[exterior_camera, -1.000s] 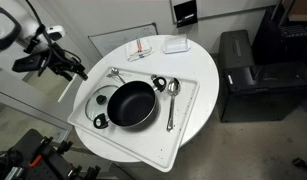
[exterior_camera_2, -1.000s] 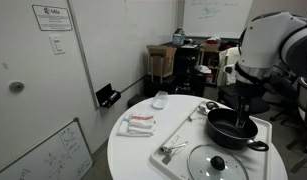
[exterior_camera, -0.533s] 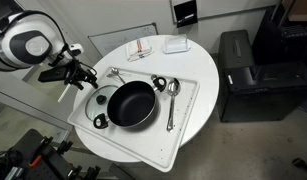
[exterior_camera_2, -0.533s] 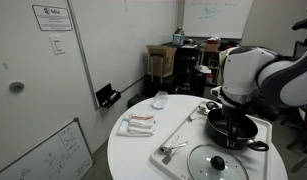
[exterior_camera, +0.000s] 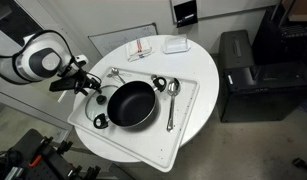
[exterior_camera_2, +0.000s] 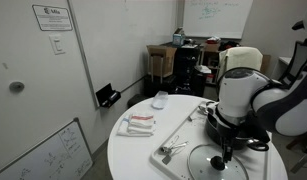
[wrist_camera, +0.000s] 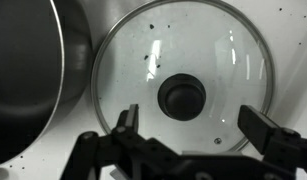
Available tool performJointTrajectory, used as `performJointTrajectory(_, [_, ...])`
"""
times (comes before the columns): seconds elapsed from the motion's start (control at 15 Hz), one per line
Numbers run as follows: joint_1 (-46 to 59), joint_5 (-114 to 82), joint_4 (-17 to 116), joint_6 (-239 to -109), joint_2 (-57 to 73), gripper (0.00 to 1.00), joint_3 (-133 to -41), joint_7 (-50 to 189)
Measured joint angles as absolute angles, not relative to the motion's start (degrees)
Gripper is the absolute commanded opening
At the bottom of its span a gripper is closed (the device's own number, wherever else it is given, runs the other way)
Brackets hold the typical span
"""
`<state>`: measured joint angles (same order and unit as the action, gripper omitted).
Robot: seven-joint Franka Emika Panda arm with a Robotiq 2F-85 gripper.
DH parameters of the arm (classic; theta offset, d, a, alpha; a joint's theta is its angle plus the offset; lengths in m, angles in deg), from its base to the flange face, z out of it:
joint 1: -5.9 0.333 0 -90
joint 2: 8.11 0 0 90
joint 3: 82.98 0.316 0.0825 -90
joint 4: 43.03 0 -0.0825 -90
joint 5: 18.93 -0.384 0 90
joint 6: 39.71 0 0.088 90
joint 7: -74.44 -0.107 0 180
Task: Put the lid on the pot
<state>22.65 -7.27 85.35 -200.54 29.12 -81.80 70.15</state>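
The knob is slightly off-line, so my gripper lowers slightly sideways next.
The lid [wrist_camera: 208,55], clear glass with a metal rim and a dark centre knob [wrist_camera: 181,97], lies flat on the white tray right beside the black pot [wrist_camera: 33,70]. My gripper [wrist_camera: 197,125] is open and hovers straight above the lid, its fingers [wrist_camera: 126,122] spread to either side of the knob without touching it. In both exterior views the gripper [exterior_camera: 91,90] [exterior_camera_2: 227,150] hangs over the lid [exterior_camera: 96,108] [exterior_camera_2: 215,165]. The pot [exterior_camera: 131,103] stands mid-tray; in an exterior view my arm hides most of it.
The white tray [exterior_camera: 188,112] sits on a round white table. Two silver spoons [exterior_camera: 171,100] [exterior_camera: 118,73] lie on the tray around the pot. A red-striped cloth [exterior_camera: 141,47] and a white box [exterior_camera: 175,44] lie at the table's far side. A black cabinet [exterior_camera: 243,70] stands beside it.
My arm has swung in from the table's edge and come down over the lid. The lid, pot and spoons have not moved.
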Motion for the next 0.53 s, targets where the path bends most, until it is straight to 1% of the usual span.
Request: performJointTrajectory(0.53, [27.76, -7.38, 83.03, -207.56, 36.88, 1.0, -85.66, 68.14])
